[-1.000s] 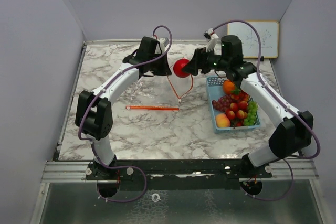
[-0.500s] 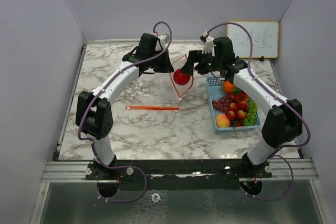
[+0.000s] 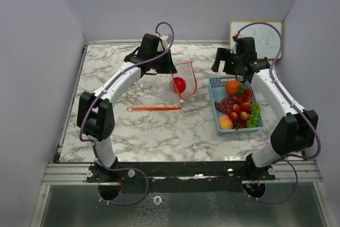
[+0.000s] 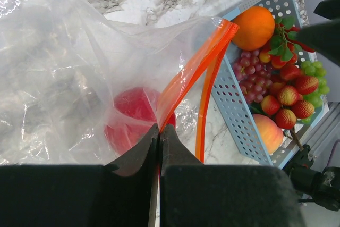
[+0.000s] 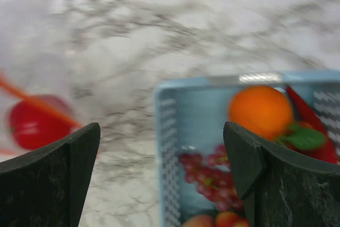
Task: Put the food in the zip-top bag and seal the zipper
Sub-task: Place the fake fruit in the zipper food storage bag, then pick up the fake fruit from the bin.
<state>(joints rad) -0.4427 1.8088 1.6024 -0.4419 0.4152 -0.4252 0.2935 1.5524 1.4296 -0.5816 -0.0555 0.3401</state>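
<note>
My right gripper is above the orange (image 3: 231,87) (image 5: 260,111), which sits outside the gap between the fingers. It will next go down and to the right in the right wrist view, around the orange.
The clear zip-top bag (image 3: 154,86) with an orange zipper (image 3: 192,81) lies on the marble table, its mouth held up. My left gripper (image 3: 168,70) is shut on the bag's zipper edge; the left wrist view shows the fingers (image 4: 139,155) pinching the orange strip (image 4: 186,86). A red tomato (image 3: 179,84) sits inside the bag, also in the left wrist view (image 4: 133,118). My right gripper (image 3: 223,65) is open and empty over the far left corner of the light-blue basket (image 3: 214,84). The basket holds an orange (image 3: 232,87), purple grapes (image 3: 226,103), a peach (image 3: 225,122) and green grapes (image 3: 255,115).
A whiteboard (image 3: 264,39) leans on the back wall at the right. The lower zipper strip (image 3: 154,109) lies flat on the table in front of the bag. The basket stands at the right side of the table.
The right gripper carried the tomato to the bag's mouth, let it go inside, opened, and drew back right over the basket. The left gripper kept hold of the bag.
</note>
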